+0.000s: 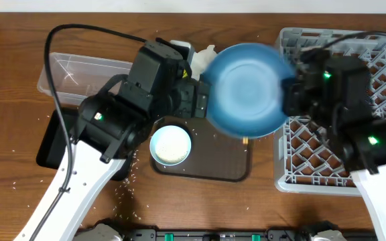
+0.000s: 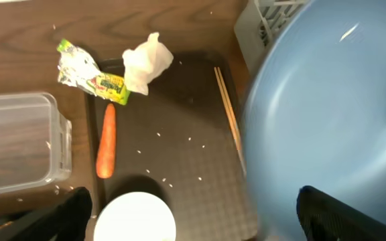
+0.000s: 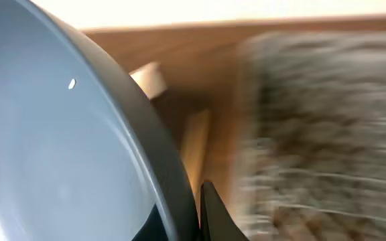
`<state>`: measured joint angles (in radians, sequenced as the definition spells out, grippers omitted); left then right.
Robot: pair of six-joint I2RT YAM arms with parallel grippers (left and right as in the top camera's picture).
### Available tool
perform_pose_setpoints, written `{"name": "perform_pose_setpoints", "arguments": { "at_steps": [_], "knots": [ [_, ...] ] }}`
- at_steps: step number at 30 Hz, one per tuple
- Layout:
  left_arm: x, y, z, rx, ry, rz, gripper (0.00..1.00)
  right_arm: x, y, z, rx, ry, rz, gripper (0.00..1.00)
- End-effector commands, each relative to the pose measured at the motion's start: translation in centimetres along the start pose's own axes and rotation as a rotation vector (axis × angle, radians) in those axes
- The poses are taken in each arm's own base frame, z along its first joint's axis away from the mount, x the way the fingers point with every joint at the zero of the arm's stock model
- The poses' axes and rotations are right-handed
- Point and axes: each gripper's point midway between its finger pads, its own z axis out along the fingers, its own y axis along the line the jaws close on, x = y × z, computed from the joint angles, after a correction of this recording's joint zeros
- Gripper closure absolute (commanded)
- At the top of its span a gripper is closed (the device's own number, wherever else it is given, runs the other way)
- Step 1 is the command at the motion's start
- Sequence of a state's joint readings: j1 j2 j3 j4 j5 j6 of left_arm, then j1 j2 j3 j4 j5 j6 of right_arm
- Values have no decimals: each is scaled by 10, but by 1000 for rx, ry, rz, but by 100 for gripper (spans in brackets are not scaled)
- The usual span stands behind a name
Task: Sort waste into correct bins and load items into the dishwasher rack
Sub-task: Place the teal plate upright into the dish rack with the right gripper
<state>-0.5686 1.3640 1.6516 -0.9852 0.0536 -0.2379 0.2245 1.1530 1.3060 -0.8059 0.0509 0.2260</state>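
I should swing the plate [image 1: 246,90] in my right gripper to the right in the overhead view, into the rack's side farthest from the tray, because the slots there are empty.
My right gripper [image 1: 290,97] is shut on the right rim of the large light-blue plate [image 1: 246,90], which hangs tilted above the brown serving tray [image 1: 230,164]. In the right wrist view the plate's rim [image 3: 146,154] sits pinched in the gripper [image 3: 196,214]. At the plate's left edge my left gripper [image 1: 203,100] stands open, its fingers [image 2: 62,217] wide apart and holding nothing. Below it lie a white bowl [image 2: 136,217] of rice, the carrot [image 2: 106,140], the wrapper [image 2: 89,73], the tissue [image 2: 146,61] and the chopsticks [image 2: 228,114]. The dishwasher rack [image 1: 380,60] is at the right.
The clear tub [image 1: 79,73] stands at the back left with the black tray [image 1: 49,144] in front of it, partly under the left arm. Loose rice grains [image 1: 129,181] dot the table and the serving tray. The rack looks blurred in the right wrist view.
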Motion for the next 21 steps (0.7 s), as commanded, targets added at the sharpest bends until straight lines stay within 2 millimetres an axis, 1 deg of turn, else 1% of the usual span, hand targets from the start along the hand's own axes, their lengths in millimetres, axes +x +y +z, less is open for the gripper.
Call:
{"name": "perform_pose_setpoints", "arguments": {
  "at_steps": [1,2,3,5,7,9,12,16,19,21],
  "knots": [
    [-8,0,-20,3,-58,23,2,-31,-103,-48,550,-183,21,99],
    [-8,0,-22,5,-64,23,2,-35,-119,-58,651,-207,28,99],
    [-9,0,-25,7,-69,23,2,-41,-140,-75,787,-247,53,99],
    [-9,0,-29,10,-80,23,2,-48,-169,-101,993,-303,88,99],
    [-10,-1,-33,13,-87,23,2,-54,-187,-118,1130,-328,99,99],
    [-8,0,-34,12,-86,23,2,-60,-199,-123,1207,-324,84,99],
    [-5,1,-35,8,-72,23,2,-69,-218,-120,1281,-277,20,99],
    [-1,2,-34,3,-55,23,2,-90,-243,-108,1381,-184,-139,99],
    [0,3,-34,1,-50,23,2,-101,-262,-90,1440,-117,-232,99],
    [2,3,-34,0,-45,23,2,-100,-273,-71,1464,-36,-304,99]
  ]
}}
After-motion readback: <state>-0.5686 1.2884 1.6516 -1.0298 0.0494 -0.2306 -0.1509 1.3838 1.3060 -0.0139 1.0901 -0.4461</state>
